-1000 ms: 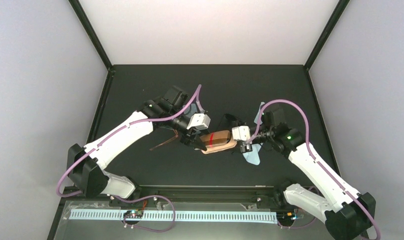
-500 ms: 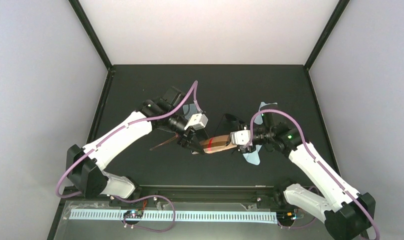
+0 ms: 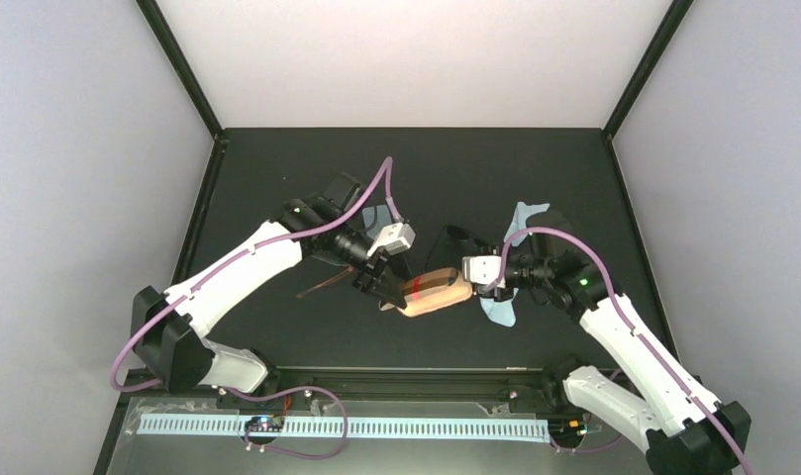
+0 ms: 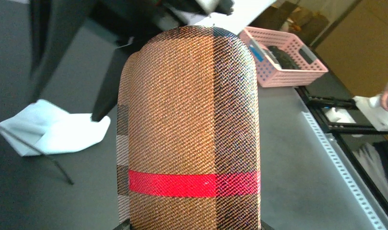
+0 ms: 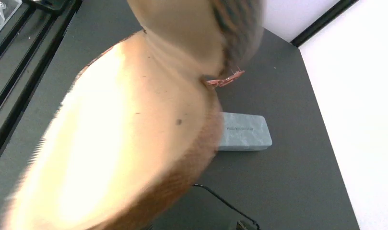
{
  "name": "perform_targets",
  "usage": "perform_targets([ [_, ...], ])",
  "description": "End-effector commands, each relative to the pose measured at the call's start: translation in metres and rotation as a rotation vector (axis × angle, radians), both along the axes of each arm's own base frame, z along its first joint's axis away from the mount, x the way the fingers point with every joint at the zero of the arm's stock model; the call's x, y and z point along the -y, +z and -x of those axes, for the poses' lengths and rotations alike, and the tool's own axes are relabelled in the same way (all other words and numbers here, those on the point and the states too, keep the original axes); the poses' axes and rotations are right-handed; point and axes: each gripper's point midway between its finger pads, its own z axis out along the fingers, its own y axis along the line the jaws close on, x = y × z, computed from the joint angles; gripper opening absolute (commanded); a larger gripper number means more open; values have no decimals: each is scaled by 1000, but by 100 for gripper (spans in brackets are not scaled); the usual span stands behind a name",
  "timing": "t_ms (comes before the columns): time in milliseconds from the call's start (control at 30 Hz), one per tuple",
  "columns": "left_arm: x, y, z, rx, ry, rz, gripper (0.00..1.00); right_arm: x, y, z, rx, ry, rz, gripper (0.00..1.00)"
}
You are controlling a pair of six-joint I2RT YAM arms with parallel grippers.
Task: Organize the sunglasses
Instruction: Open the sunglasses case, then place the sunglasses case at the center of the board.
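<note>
The tan plaid case (image 3: 436,290) hangs above bare mat, so my left gripper moves down to the mat beside the reddish-brown sunglasses next and releases the case there.
A tan plaid case (image 3: 436,290) with a red stripe hangs between both grippers above the mat. My left gripper (image 3: 384,287) is shut on its left end, and the case (image 4: 189,129) fills the left wrist view. My right gripper (image 3: 472,280) is at the case's right end. Its fingers are hidden behind the blurred case (image 5: 124,143), so its grip does not show. The reddish-brown sunglasses (image 3: 325,284) lie under the left arm, with a bit of their frame (image 5: 225,79) visible past the case. The black sunglasses (image 3: 457,237) lie behind the case.
A blue-grey case (image 5: 243,132) lies on the mat beyond the tan one. A light blue cloth lies under the right gripper (image 3: 500,309). Black frame posts stand at the mat's far corners.
The tan case looks narrower, its lid lower than a second ago. The right wrist has swung round at the case's end and its jaws have narrowed. The left arm has barely moved.
</note>
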Motion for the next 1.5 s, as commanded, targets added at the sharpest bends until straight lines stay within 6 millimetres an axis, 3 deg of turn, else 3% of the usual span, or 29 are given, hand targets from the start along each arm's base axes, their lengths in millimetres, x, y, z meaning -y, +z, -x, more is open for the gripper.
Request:
perform_targets([
  [0, -4, 8, -19, 73, 92, -8, 2, 6, -2, 2, -70, -61, -33, 48],
  [133, -13, -18, -30, 124, 134, -119, 2, 9, -4, -10, -107, -154, -70, 57],
  [300, -38, -85, -57, 152, 225, -451, 1, 13, -3, -31, -125, -278, -103, 66],
  [400, -49, -111, -52, 93, 196, -564, 2, 13, -5, -36, -139, -307, -106, 71],
  [567, -54, -138, -48, 6, 156, -638, 4, 16, -12, -44, -169, -359, -91, 73],
  [833, -46, -153, -54, -233, 87, -630, 6, 16, -18, -44, -187, -364, -81, 74],
  [1467, -53, -177, -99, -389, 62, -643, 16, 16, -33, -47, -222, -368, -39, 78],
])
